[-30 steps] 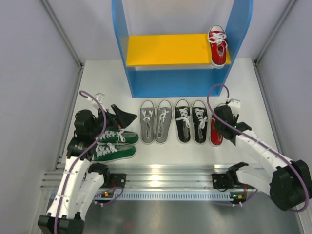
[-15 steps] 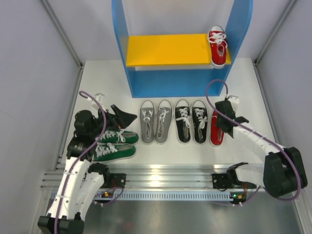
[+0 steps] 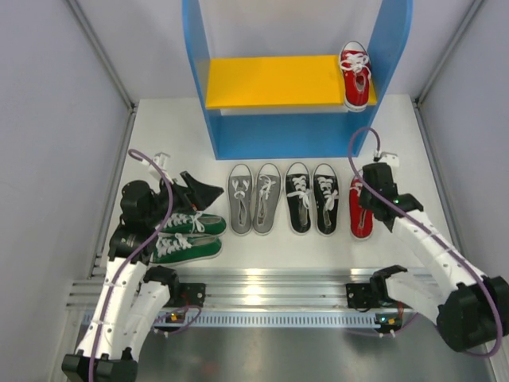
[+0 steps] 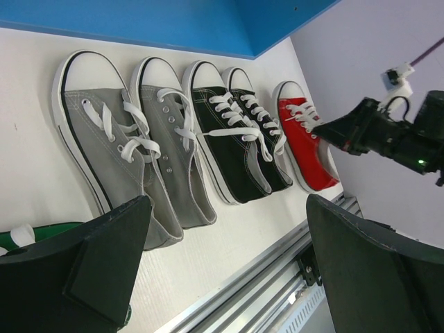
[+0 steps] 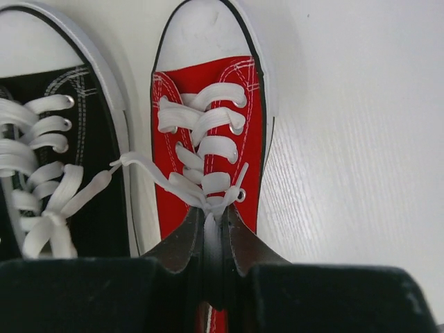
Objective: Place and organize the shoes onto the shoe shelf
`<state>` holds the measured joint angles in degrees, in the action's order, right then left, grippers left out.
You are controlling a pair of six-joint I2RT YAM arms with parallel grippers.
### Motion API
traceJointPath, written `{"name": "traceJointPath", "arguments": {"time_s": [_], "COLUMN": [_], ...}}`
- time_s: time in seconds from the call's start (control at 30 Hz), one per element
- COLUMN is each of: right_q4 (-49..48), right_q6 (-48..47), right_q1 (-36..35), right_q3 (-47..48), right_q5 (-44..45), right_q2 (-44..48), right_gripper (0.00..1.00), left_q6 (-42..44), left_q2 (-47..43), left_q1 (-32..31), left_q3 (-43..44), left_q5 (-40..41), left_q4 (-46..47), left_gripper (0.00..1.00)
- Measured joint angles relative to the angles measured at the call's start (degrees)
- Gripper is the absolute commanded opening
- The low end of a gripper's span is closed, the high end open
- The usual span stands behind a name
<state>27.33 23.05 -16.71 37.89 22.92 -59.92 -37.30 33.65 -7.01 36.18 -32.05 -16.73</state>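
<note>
My right gripper lifts outward next, lowers over the bare yellow board beside the shelved red shoe and releases, since the held shoe matches that one.
One red shoe [image 3: 355,76] lies on the right end of the shoe shelf's yellow board [image 3: 270,79]. Its mate, the red shoe [image 3: 360,216] [image 5: 208,104] [image 4: 302,139], is held just above the table at the right end of the row, toe towards the shelf. My right gripper [image 3: 375,197] [image 5: 214,215] is shut on that shoe at the top of its laces and tongue. The grey pair [image 3: 253,197] and black pair [image 3: 312,197] stand to its left. The green pair [image 3: 187,236] lies sideways at the left, under my left gripper [image 3: 199,189] [image 4: 229,243], which is open and holds nothing.
The shelf's tall blue side panels [image 3: 199,79] and blue base stand at the back. A metal rail [image 3: 270,286] runs along the near table edge. Grey walls close in both sides. A black shoe [image 5: 55,159] sits close beside the red one.
My right gripper has shut on the red shoe's laces and tongue, and gripper and shoe have shifted slightly to the right. The left arm has not moved.
</note>
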Motion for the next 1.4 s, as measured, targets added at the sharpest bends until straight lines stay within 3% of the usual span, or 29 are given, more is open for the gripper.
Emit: {"name": "traceJointPath", "arguments": {"time_s": [0.27, 0.57, 0.87, 1.13, 1.4], "right_q4": [14.23, 21.86, 19.74, 9.49, 4.00], "right_q6": [-5.95, -8.59, -6.40, -2.19, 2.34], "right_q1": [0.13, 0.35, 0.35, 0.24, 0.33], "right_q3": [16.22, 29.59, 37.92, 50.53, 71.34], "right_q5": [-6.12, -25.49, -38.14, -37.79, -35.54], "right_q2": [11.72, 13.03, 3.43, -11.15, -30.75], "right_gripper": [0.00, 0.00, 0.00, 0.00, 0.00], "left_q6": [0.02, 0.02, 0.04, 0.44, 1.03], "left_q2": [0.44, 2.01, 1.97, 1.99, 0.92], "left_q1": [0.00, 0.00, 0.00, 0.00, 0.00], "left_q3": [0.02, 0.20, 0.57, 1.25, 1.51], "left_q5": [0.00, 0.00, 0.02, 0.22, 0.61], "left_q4": [0.00, -0.02, 0.00, 0.00, -0.02], "left_gripper": [0.99, 0.99, 0.99, 0.99, 0.99]}}
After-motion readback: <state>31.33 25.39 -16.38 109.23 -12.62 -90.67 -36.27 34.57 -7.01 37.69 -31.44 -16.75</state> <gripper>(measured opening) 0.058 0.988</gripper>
